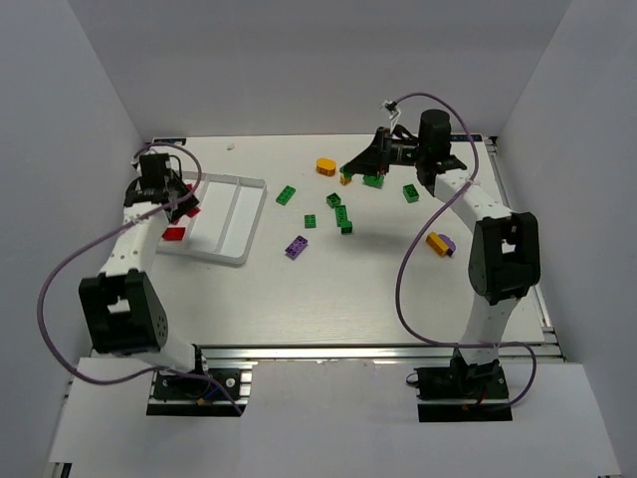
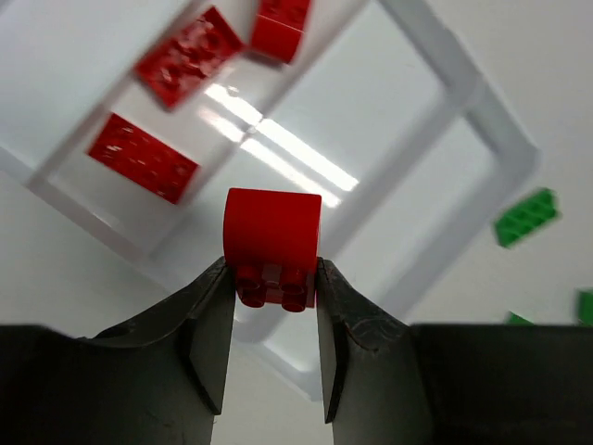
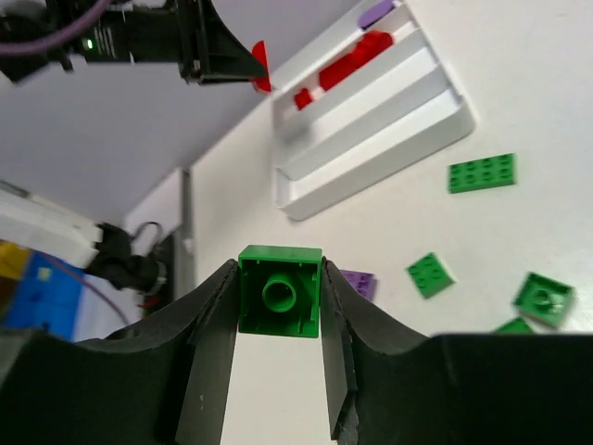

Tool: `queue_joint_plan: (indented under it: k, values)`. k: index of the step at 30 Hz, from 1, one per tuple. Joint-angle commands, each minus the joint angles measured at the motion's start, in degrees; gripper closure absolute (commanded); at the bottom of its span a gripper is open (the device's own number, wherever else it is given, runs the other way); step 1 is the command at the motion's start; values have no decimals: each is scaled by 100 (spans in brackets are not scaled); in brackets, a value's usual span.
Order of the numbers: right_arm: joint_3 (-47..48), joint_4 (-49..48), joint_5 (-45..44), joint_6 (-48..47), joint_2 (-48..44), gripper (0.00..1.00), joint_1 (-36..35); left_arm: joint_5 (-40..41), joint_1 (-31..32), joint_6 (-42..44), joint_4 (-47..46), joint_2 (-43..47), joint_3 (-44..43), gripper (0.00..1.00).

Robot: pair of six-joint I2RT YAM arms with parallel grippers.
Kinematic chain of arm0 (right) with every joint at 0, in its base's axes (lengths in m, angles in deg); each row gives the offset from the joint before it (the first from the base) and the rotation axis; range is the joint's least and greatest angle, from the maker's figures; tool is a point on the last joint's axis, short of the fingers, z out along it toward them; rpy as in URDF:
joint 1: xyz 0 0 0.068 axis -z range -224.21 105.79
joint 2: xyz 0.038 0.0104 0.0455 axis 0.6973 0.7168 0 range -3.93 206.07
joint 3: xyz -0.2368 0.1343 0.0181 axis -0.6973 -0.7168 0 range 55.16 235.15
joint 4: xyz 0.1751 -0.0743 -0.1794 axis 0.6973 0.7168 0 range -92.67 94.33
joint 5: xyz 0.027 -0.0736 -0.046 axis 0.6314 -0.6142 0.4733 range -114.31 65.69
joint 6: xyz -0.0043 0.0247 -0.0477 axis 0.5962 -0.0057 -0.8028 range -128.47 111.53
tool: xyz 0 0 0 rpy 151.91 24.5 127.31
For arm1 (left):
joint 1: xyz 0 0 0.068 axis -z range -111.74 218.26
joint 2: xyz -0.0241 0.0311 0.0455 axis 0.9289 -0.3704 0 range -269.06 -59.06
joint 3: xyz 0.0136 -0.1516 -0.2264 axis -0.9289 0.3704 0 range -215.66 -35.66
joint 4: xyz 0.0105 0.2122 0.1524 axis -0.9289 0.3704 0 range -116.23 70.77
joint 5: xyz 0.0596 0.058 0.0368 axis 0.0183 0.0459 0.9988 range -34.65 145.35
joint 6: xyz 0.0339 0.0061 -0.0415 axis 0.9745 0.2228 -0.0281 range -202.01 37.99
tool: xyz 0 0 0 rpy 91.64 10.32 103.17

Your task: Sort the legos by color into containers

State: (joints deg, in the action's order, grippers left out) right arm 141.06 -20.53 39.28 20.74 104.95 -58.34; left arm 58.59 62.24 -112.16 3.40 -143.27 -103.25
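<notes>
The red legos are in this section of the tray, so my left gripper should move down into the tray and release the rounded lego over the free bottom of the tray, among the red legos.
My left gripper is shut on a red rounded lego and holds it above the white tray. Below it, three red legos lie in the tray's compartments. In the top view this gripper hangs over the left part of the tray, where a red lego lies. My right gripper is shut on a green square lego, its hollow underside facing the camera. In the top view it is raised over the far middle of the table.
Loose legos lie on the table: an orange one, several green ones, a purple one, and an orange and purple pair. The right wrist view shows a purple lego in the tray.
</notes>
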Motion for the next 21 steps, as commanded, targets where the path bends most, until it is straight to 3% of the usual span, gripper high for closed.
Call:
queue_joint_plan:
  k: [1, 7, 14, 19, 21]
  values:
    - [260, 1778, -549, -2199, -394, 100, -90, 1283, -136, 756, 957, -578, -596, 100]
    - [23, 1971, -664, -2473, -526, 100, -107, 1959, -154, 1221, 624, -1220, -1036, 100]
    - [-74, 2085, -673, -2657, -561, 100, -134, 2136, -154, 1688, 307, -1871, -1423, 100]
    - [-57, 2103, -673, -2684, -517, 100, -151, 2057, -145, 1899, 43, -2126, -1528, 90]
    - [-57, 2103, -673, -2684, -508, 100, -151, 1979, -154, 1978, 87, -2293, -1564, 81]
